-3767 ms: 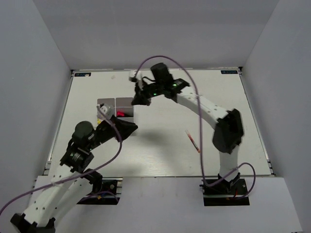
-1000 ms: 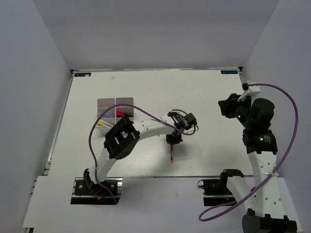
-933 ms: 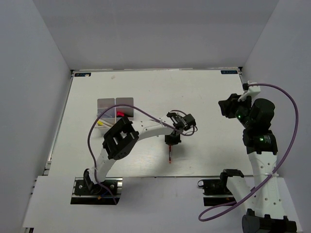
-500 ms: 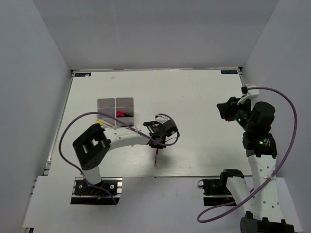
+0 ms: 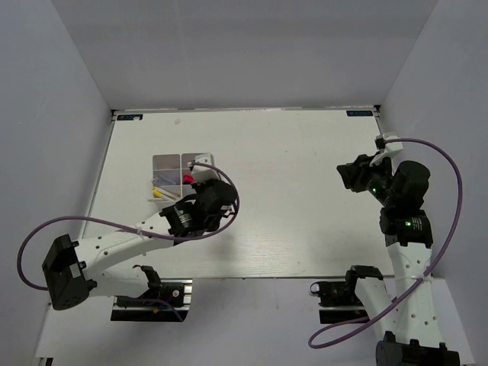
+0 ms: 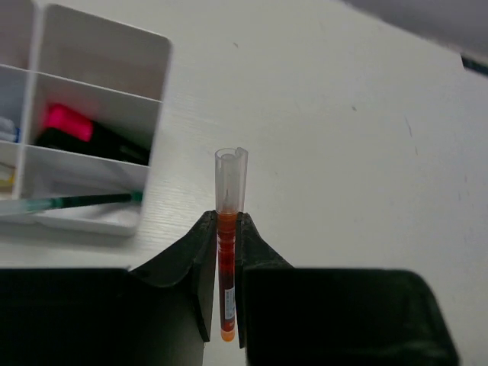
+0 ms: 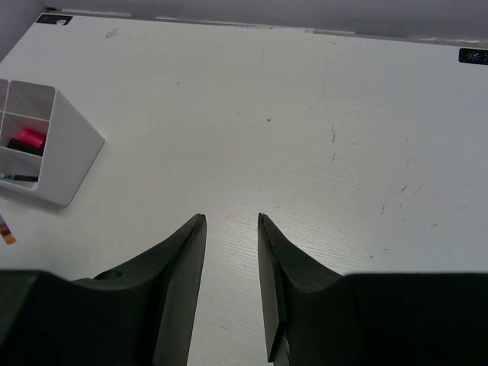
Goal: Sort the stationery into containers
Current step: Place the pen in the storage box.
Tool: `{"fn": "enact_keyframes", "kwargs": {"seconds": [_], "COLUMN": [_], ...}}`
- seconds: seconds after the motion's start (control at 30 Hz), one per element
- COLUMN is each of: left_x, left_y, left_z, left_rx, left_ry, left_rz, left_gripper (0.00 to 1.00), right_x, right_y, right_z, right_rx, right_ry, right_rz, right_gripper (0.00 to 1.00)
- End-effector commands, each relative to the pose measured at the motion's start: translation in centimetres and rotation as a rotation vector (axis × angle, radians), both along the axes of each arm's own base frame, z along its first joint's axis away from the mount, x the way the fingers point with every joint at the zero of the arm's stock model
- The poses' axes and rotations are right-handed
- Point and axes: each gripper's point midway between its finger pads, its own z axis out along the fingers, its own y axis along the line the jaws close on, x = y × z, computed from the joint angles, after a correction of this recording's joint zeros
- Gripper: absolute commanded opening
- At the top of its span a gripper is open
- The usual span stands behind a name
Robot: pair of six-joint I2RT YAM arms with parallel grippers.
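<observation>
I will turn my left gripper and move it to the left in the top view next, over the near section of the containers, to release the red pen, because that section holds a pen.
My left gripper [image 6: 225,219] is shut on a thin red pen [image 6: 226,267], whose clear cap [image 6: 230,177] sticks out past the fingertips. In the top view this gripper [image 5: 204,195] hovers just right of the containers [image 5: 181,163]. The containers [image 6: 114,47] are white-walled and hold a black highlighter with a pink end [image 6: 67,122]; a thin green-tipped pen [image 6: 84,201] lies across the near compartment. My right gripper [image 7: 231,221] is open and holds nothing, raised at the table's right side [image 5: 352,175]. From the right wrist view the containers [image 7: 67,152] sit far left.
The white table [image 5: 305,213] has a raised rim along its far edge [image 5: 244,110]. Grey walls close in the left, back and right sides. A purple cable [image 5: 46,229] loops off the left arm over the table's near-left part.
My left arm has swung left from the middle of the table to beside the containers, carrying the red pen. The right arm has moved over to the right side.
</observation>
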Motion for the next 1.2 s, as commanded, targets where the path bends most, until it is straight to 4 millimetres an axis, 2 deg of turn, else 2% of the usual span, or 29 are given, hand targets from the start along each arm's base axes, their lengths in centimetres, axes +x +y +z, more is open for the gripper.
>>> {"fn": "enact_keyframes", "kwargs": {"seconds": [0.0, 0.03, 0.13, 0.33, 0.37, 0.5, 0.67, 0.73, 0.93, 1.13, 1.17], "left_x": [0.8, 0.9, 0.8, 1.4, 1.6, 2.3, 3.5, 4.1, 5.5, 5.8, 5.9], "left_y": [5.2, 6.9, 8.9, 10.9, 10.8, 11.7, 12.3, 12.9, 12.5, 12.4, 12.2], "left_z": [1.3, 1.4, 2.4, 2.6, 2.9, 2.0, 0.4, 0.5, -0.7, -1.2, -1.7], "left_rx": [-0.036, -0.005, -0.019, 0.008, 0.000, 0.063, 0.124, 0.126, 0.148, 0.136, 0.133], "left_ry": [-0.122, -0.145, -0.215, -0.292, -0.301, -0.313, -0.315, -0.324, -0.306, -0.291, -0.280], "left_rz": [0.291, 0.361, 0.478, 0.604, 0.611, 0.664, 0.717, 0.755, 0.776, 0.779, 0.773], "left_gripper": [0.00, 0.00, 0.00, 0.00, 0.00, 0.00, 0.00, 0.00, 0.00, 0.00, 0.02], "right_x": [0.1, 0.1, 0.2, 0.2, 0.3, 0.3, 0.3, 0.3, 0.2, 0.3, 0.3], "right_y": [0.4, 0.5, 0.5, 0.6, 0.6, 0.6, 0.7, 0.7, 0.7, 0.7, 0.8], "right_z": [0.9, 0.9, 0.7, 0.4, 0.4, 0.1, 0.0, 0.0, 0.2, -0.1, 0.0], "right_rx": [-0.004, -0.002, 0.000, 0.001, 0.000, 0.001, 0.000, 0.001, 0.001, 0.004, 0.003], "right_ry": [-0.056, -0.056, -0.053, -0.049, -0.048, -0.040, -0.040, -0.037, -0.046, -0.040, -0.044], "right_rz": [0.033, 0.038, 0.039, 0.050, 0.049, 0.052, 0.057, 0.061, 0.061, 0.064, 0.068], "right_gripper": [0.39, 0.39, 0.39, 0.39, 0.39, 0.39, 0.39, 0.39, 0.40, 0.40, 0.40]}}
